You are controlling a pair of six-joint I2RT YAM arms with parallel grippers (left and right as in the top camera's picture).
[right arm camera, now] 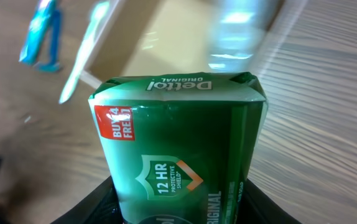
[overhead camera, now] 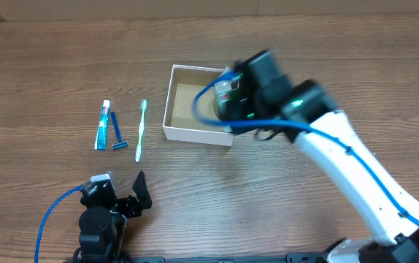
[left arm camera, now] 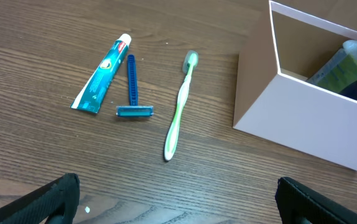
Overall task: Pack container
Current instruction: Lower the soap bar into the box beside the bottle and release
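Note:
The container's brown bottom (overhead camera: 190, 105) (right arm camera: 173, 40) is empty beside the clear plastic item, so I next need to move my right gripper to the left in the overhead view and lower it toward there.
The container (overhead camera: 195, 134), a shallow square box with white walls and a brown inside, sits mid-table; it also shows in the left wrist view (left arm camera: 303, 124) and in the right wrist view (right arm camera: 147, 43). My right gripper (overhead camera: 228, 98) hovers over its right part, shut on a green Dettol soap packet (right arm camera: 178, 149). A toothpaste tube (overhead camera: 104, 124), a blue razor (overhead camera: 116, 131) and a green toothbrush (overhead camera: 141, 130) lie left of the container; they also show in the left wrist view: tube (left arm camera: 102, 74), razor (left arm camera: 132, 90), toothbrush (left arm camera: 180, 106). My left gripper (overhead camera: 118, 197) is open and empty near the front edge.
A clear plastic item (right arm camera: 241, 31) shows blurred beyond the soap packet. Bare wooden tabletop (overhead camera: 63, 58) surrounds the container. The right arm (overhead camera: 355, 168) stretches from the front right corner to the box.

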